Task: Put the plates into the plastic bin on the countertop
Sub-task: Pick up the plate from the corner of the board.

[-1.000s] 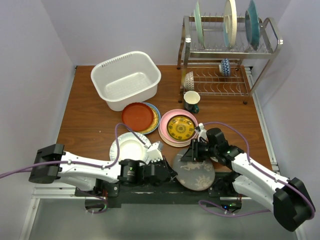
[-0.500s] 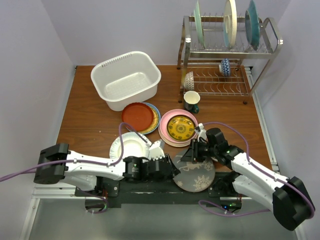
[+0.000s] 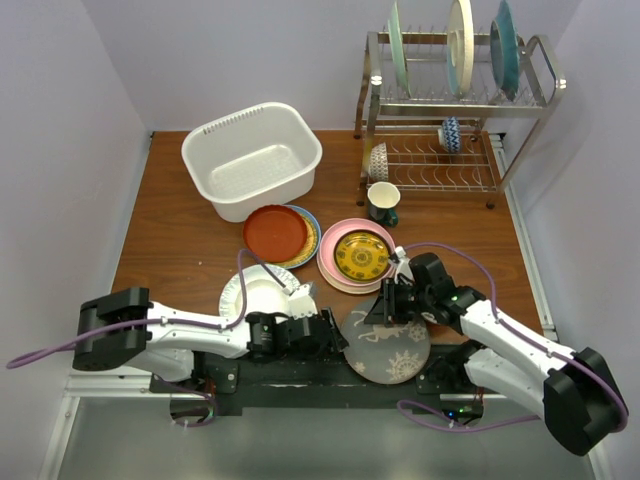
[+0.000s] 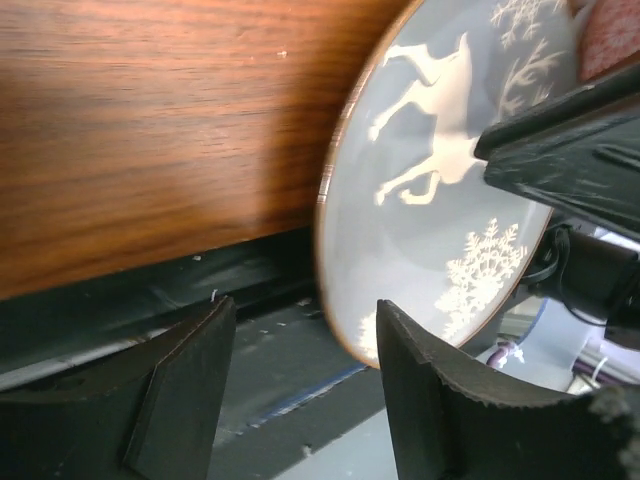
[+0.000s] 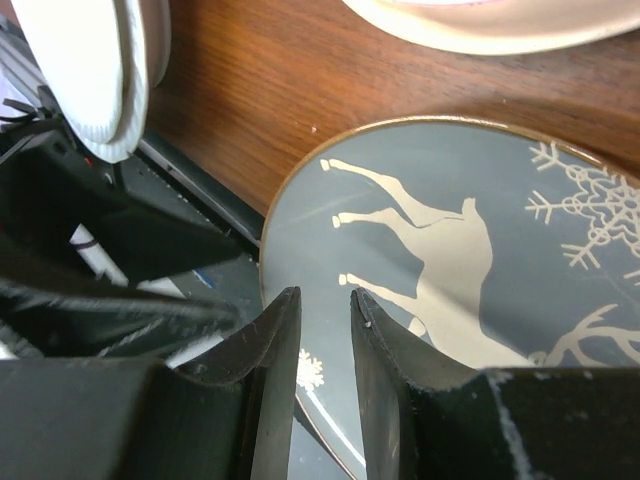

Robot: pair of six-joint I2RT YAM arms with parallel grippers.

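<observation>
The grey plate sticks out over the countertop's front edge, so I should move my open left gripper to the right in the top view onto the plate's overhanging rim point(image 3: 346, 351) point(image 4: 322, 285) and close it.
A grey plate with a white reindeer point(image 3: 390, 348) point(image 4: 450, 200) point(image 5: 480, 250) lies flat and overhangs the countertop's point(image 3: 180, 240) front edge. My left gripper point(image 3: 336, 338) point(image 4: 300, 395) is open at the plate's left rim. The rim sits just ahead of its fingers, and nothing is gripped. My right gripper point(image 3: 385, 308) point(image 5: 325, 385) stands over the plate's far edge with a narrow gap between its jaws and nothing between them. Other plates lie nearby: a white one point(image 3: 262, 295), a red-brown one point(image 3: 275, 230) on a stack, and a yellow one on pink point(image 3: 362, 255). The white plastic bin point(image 3: 240, 208) stands at the back left.
A steel wire rack point(image 3: 440, 110) at the back right holds three upright plates point(image 3: 460, 40) and small bowls point(image 3: 450, 133). A dark green mug point(image 3: 383, 203) stands in front of it. Beyond the countertop's front edge are a black rail and the arm bases.
My left gripper has come off the grey plate's left rim and drawn back slightly to the left. The plate and my right gripper have hardly moved.
</observation>
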